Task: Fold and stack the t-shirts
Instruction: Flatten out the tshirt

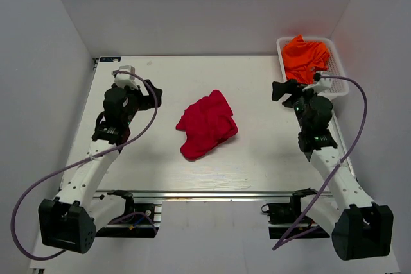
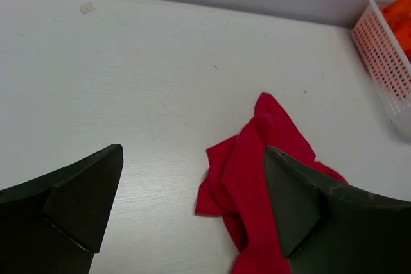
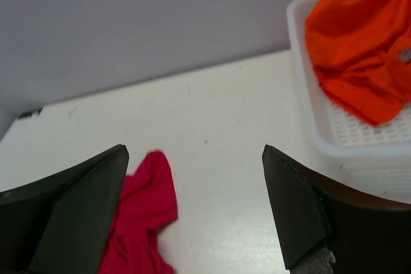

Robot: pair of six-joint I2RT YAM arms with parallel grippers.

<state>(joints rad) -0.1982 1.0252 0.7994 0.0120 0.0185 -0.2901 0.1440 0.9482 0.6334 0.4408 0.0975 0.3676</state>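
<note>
The left gripper needs to lower its open fingers across onto the red shirt's nearest raised fold [image 1: 190, 117] [image 2: 232, 183], which lies below the gripper and to its right in the top view.
A crimson red t-shirt [image 1: 207, 124] lies crumpled in the middle of the white table. It also shows in the left wrist view [image 2: 257, 165] and in the right wrist view [image 3: 144, 213]. Bright orange t-shirts [image 1: 306, 58] lie bunched in the white mesh basket [image 1: 339, 75] at the back right, also seen in the right wrist view [image 3: 356, 43]. My left gripper [image 1: 154, 94] is open and empty, left of the red shirt. My right gripper [image 1: 282, 90] is open and empty, right of the red shirt and just in front of the basket.
The basket's wall shows in the left wrist view [image 2: 385, 62] and its rim in the right wrist view [image 3: 308, 126]. Grey walls enclose the table on three sides. Purple cables loop from both arms.
</note>
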